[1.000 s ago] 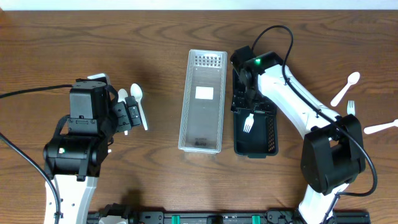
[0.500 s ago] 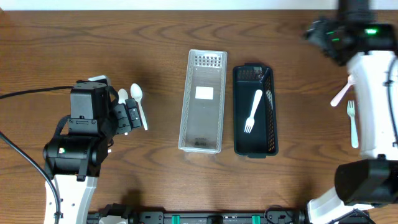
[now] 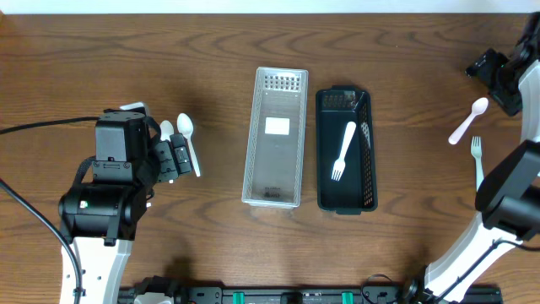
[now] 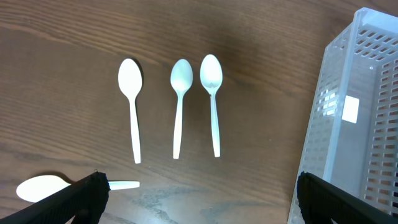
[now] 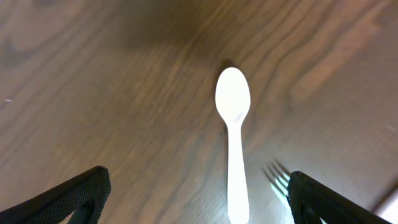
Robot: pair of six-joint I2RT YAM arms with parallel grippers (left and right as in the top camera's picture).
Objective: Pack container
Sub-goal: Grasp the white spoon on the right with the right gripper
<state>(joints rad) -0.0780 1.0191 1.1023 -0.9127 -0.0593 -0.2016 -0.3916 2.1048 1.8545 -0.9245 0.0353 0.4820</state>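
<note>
Next, my right gripper moves down and across toward the white spoon (image 3: 472, 117) (image 5: 234, 127), onto the sides of its bowl.
A clear plastic container (image 3: 277, 139) and a black container (image 3: 345, 165) stand side by side at the table's middle. A white fork (image 3: 342, 152) lies in the black one. Three white spoons (image 4: 178, 106) lie in a row under my left gripper (image 4: 198, 202), which is open and empty; the clear container's wall (image 4: 348, 137) is at its right. My right gripper (image 5: 199, 199) is open and empty above a white spoon (image 5: 234, 134) at the far right edge (image 3: 467, 121), with a white fork (image 3: 477, 160) beside it.
A fourth white spoon (image 4: 43, 186) lies at the left wrist view's lower left. Fork tines (image 5: 278, 177) show beside the right spoon. The right arm (image 3: 506, 80) reaches to the table's far right edge.
My right arm has left the black container, with the fork now lying inside it, and swung to the far right over the spoon and fork there. The left arm has not moved.
</note>
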